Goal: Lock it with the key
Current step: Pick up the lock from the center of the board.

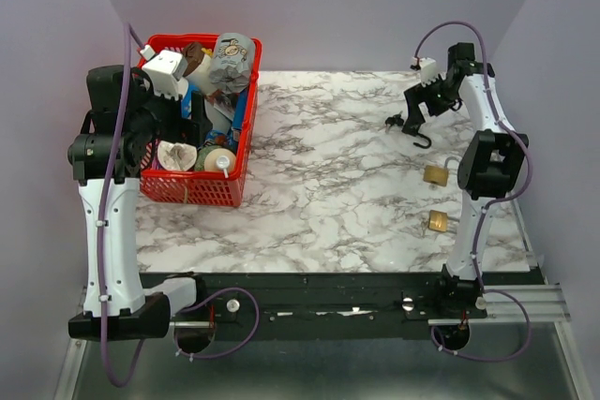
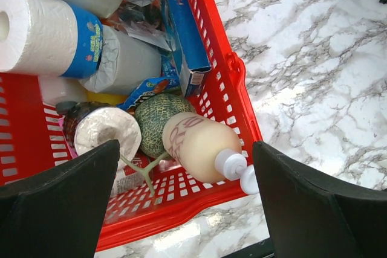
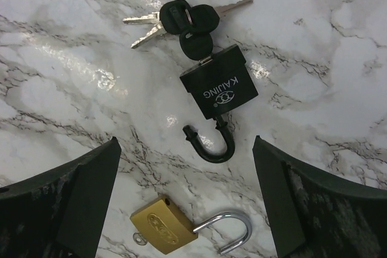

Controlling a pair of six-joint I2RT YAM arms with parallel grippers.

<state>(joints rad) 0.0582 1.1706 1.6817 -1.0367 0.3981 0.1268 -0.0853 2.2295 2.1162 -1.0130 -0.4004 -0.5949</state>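
Observation:
I need to move my right gripper down and to the left in the top view, fingers on either side of the black padlock's body, since the black-headed key and the shackle (image 3: 213, 144) occupy the padlock's ends.
A black padlock (image 3: 219, 86) lies on the marble table with its black shackle (image 3: 213, 144) swung open. A black-headed key (image 3: 196, 45) sits in its base, and three spare keys (image 3: 158, 22) fan out from the same ring. My right gripper (image 3: 184, 167) hovers open above this lock, nothing between its fingers. In the top view the black padlock (image 1: 415, 130) is at the back right, just under the right gripper (image 1: 419, 111). My left gripper (image 2: 185, 149) hangs open over the red basket (image 2: 208, 74), far from the locks.
A brass padlock (image 3: 162, 226) with an open steel shackle (image 3: 237, 229) lies just near of the black one. A second brass padlock (image 1: 438, 222) lies closer to the right arm's base. The red basket (image 1: 192, 189) at the left holds bottles, paper rolls and a melon.

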